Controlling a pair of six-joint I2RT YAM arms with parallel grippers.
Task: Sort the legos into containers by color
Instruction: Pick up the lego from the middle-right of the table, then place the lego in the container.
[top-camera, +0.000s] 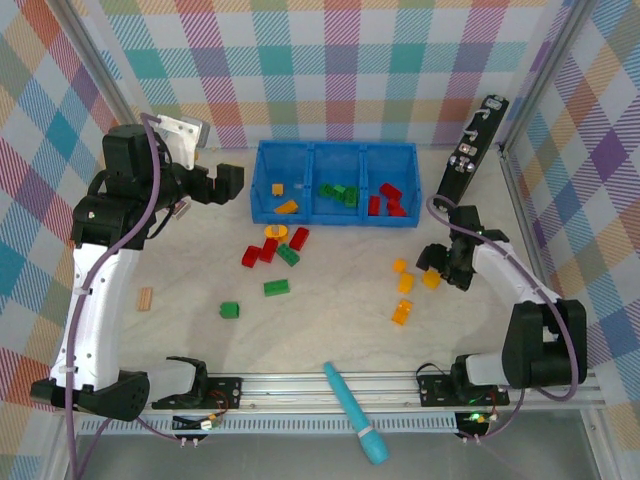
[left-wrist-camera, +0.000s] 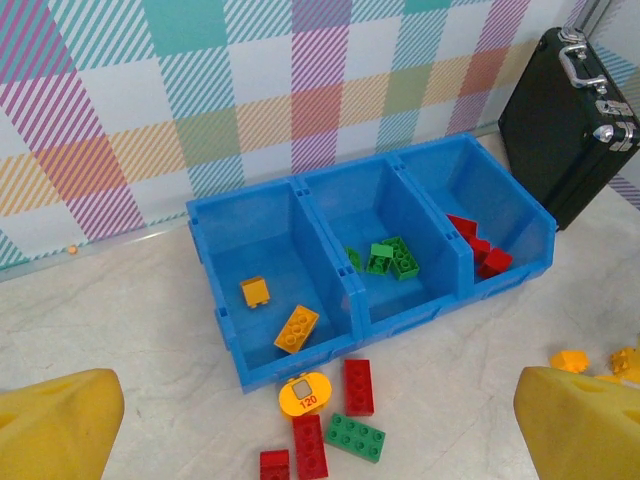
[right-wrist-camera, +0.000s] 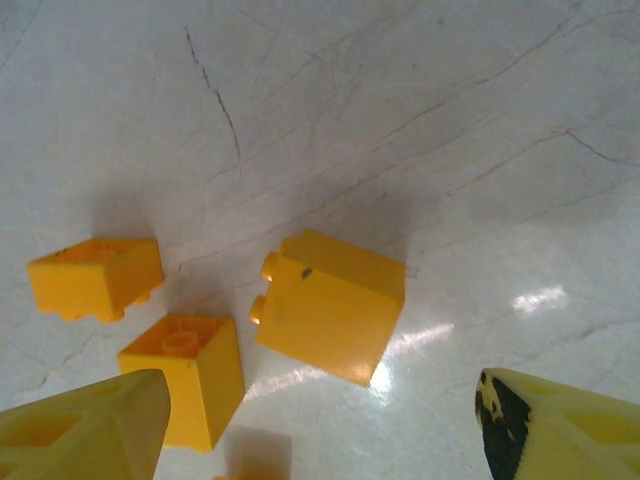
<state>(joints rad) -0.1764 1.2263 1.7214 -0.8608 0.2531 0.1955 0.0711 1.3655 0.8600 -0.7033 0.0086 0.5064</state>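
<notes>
My right gripper is open, and the yellow lego lying on its side (top-camera: 431, 279) (right-wrist-camera: 332, 305) is still below its fingers. I will lower the gripper straight down around the lego and close on it.
The blue tray (top-camera: 335, 150) stands at the back, with its containers (left-wrist-camera: 330, 190) side by side: yellow-orange legos (left-wrist-camera: 296, 328) in the left one, green (left-wrist-camera: 392, 256) in the middle, red (left-wrist-camera: 482, 252) in the right. Loose red, green and yellow legos (top-camera: 276, 288) lie on the table in front of it. My left gripper (top-camera: 226, 185) hovers open left of the tray, its fingers (left-wrist-camera: 55, 425) wide apart. My right gripper (top-camera: 440, 262) is open low over a yellow lego (right-wrist-camera: 335, 300) lying on its side below its fingers (right-wrist-camera: 85, 430). Three other yellow legos (right-wrist-camera: 95, 275) lie to its left.
A black upright case with latches and a handle (top-camera: 470, 150) leans at the back right, close to the tray. A teal pen-like tool (top-camera: 355, 410) lies across the front rail. A tan wooden block (top-camera: 146, 298) sits at the left. Checkered walls close in the back and sides.
</notes>
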